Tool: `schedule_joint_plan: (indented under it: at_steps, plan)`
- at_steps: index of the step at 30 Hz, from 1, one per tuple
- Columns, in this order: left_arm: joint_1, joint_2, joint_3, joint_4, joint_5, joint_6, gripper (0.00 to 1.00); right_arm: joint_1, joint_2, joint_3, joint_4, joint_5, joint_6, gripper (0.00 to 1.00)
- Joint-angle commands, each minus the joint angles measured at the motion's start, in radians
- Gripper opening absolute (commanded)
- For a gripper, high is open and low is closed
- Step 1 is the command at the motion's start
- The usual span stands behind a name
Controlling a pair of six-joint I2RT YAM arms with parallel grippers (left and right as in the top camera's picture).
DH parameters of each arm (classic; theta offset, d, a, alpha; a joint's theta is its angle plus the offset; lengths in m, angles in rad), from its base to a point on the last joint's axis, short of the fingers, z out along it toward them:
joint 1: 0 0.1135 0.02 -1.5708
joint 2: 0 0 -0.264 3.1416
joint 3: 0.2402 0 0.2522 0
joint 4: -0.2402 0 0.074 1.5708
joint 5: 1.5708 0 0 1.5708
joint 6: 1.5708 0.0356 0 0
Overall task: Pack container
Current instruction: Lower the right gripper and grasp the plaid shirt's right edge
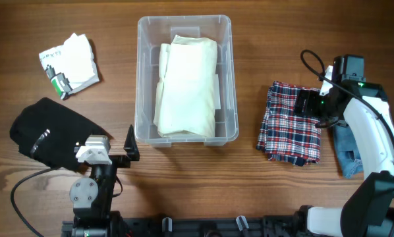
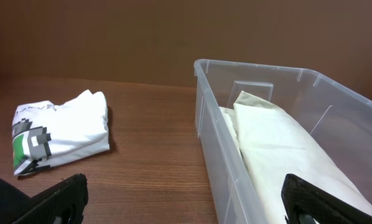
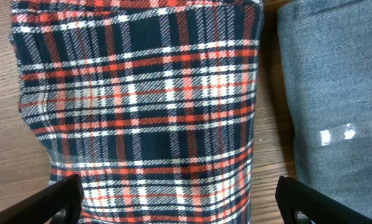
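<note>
The plaid cloth's edge by the denim lies below my open fingers, so my right gripper moves down onto that edge next and closes there.
The clear plastic container (image 1: 184,33) stands at the table's middle with a folded cream cloth (image 1: 187,85) inside; it also shows in the left wrist view (image 2: 214,134), with the cream cloth (image 2: 285,149) in it. My left gripper (image 1: 130,146) is open and empty, just left of the container's near corner. My right gripper (image 1: 309,105) is open over a folded red, white and navy plaid cloth (image 1: 286,131), which fills the right wrist view (image 3: 142,106). Folded denim (image 1: 347,148) lies right of the plaid, and it also shows in the right wrist view (image 3: 335,93).
A folded white printed shirt (image 1: 70,62) lies at the far left and shows in the left wrist view (image 2: 58,134). A black garment (image 1: 49,135) lies at the near left beside the left arm. The right arm's cable (image 1: 313,62) loops above the plaid.
</note>
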Motion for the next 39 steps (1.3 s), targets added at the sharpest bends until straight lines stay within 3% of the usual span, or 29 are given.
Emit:
schedule_joint_plan:
  at_steps: [1,11,26,33,39]
  plan:
    - [0.003,0.0,-0.006,-0.001,0.005,0.015,1.0,-0.004,0.016,-0.014,0.014,-0.016,-0.017,1.0]
    - [0.003,0.0,-0.006,-0.001,0.005,0.015,1.0,-0.095,0.074,-0.041,0.027,-0.032,0.016,1.0]
    - [0.003,0.0,-0.006,-0.001,0.005,0.015,1.0,-0.101,0.2,-0.235,0.308,-0.129,0.025,1.0]
    - [0.003,0.0,-0.006,-0.001,0.005,0.015,1.0,-0.102,0.204,-0.236,0.306,-0.231,0.03,0.9]
    - [0.003,0.0,-0.006,-0.001,0.005,0.015,1.0,-0.103,0.205,-0.252,0.286,-0.226,0.124,0.93]
